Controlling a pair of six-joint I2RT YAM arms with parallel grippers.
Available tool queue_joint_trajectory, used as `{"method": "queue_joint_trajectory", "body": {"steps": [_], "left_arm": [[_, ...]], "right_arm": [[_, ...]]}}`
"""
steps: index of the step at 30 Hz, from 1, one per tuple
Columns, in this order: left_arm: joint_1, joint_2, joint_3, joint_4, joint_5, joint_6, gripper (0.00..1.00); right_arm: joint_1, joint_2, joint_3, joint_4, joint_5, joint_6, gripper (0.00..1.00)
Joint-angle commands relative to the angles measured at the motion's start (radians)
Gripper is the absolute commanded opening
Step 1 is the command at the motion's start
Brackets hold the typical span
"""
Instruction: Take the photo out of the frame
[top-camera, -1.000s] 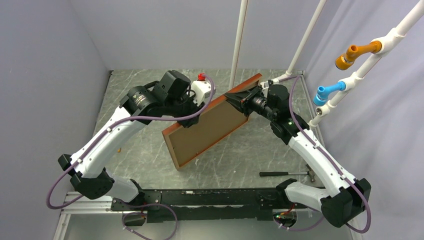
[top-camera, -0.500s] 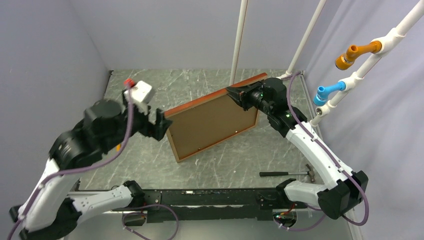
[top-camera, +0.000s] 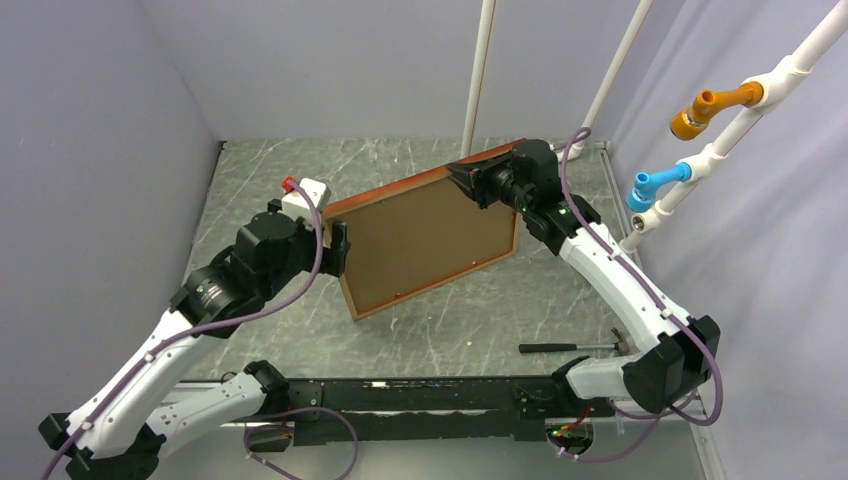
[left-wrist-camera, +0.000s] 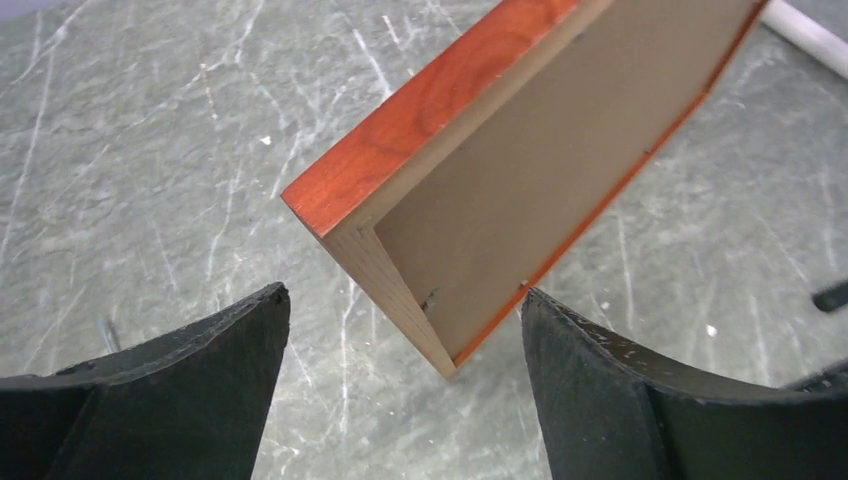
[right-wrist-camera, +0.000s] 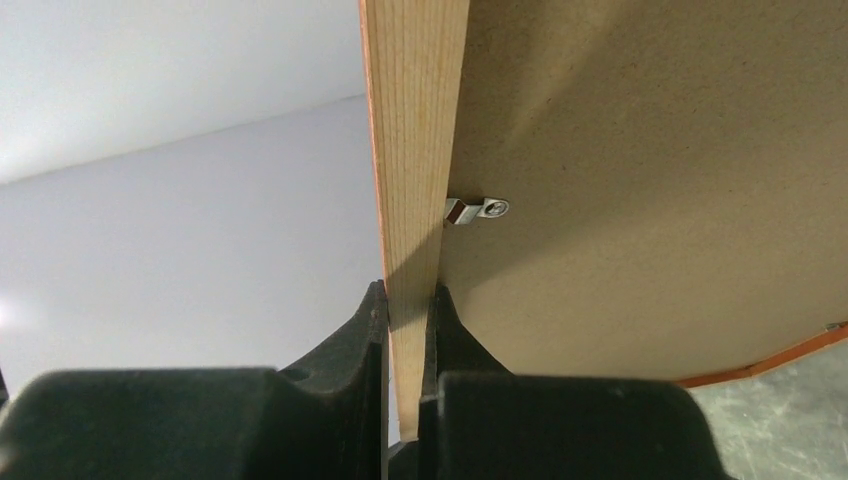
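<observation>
I should move my right gripper down next, lay the frame (top-camera: 385, 197) flat on the marble tabletop below the gripper and let go of the frame's edge, because the frame is hanging tilted.
The frame (top-camera: 385, 197), thin reddish-brown wood, hangs tilted over the table with its back toward the top camera. The photo's brown board back (top-camera: 430, 240) fills it; the printed side is hidden. My right gripper (top-camera: 462, 180) is shut on the frame's upper right edge. In the right wrist view the fingers (right-wrist-camera: 408, 290) pinch the pale wooden edge (right-wrist-camera: 415, 120) beside a small metal clip (right-wrist-camera: 478, 210). My left gripper (top-camera: 340, 248) stands open at the frame's left end. In the left wrist view the frame's lower corner (left-wrist-camera: 400, 290) sits between the spread fingers (left-wrist-camera: 402, 293) without touching them.
A hammer (top-camera: 570, 347) lies on the marble table (top-camera: 300, 310) at the near right. Two white poles (top-camera: 478, 80) rise at the back. A white pipe with orange (top-camera: 712, 105) and blue (top-camera: 655, 185) fittings runs along the right side. Grey walls close in left and back.
My left gripper let go of the frame and opened, swung out left, then came back to the frame's left end. The right gripper kept its hold and carried the frame slightly back.
</observation>
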Motion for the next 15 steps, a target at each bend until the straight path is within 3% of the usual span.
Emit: {"method": "queue_joint_trajectory", "body": {"steps": [1, 4, 8, 15], "left_arm": [[0.07, 0.022, -0.044, 0.17, -0.018, -0.014, 0.81], [0.095, 0.056, -0.076, 0.199, -0.074, -0.025, 0.7], [0.139, 0.087, -0.118, 0.266, -0.041, -0.032, 0.61], [0.149, 0.087, -0.105, 0.217, -0.046, -0.107, 0.62]], "right_arm": [[-0.007, 0.055, 0.034, -0.125, 0.066, 0.024, 0.0], [-0.007, 0.097, 0.065, -0.139, 0.076, 0.028, 0.0], [-0.007, 0.145, 0.103, -0.162, 0.105, 0.028, 0.0], [-0.009, 0.258, 0.183, -0.223, 0.175, 0.043, 0.0]]}}
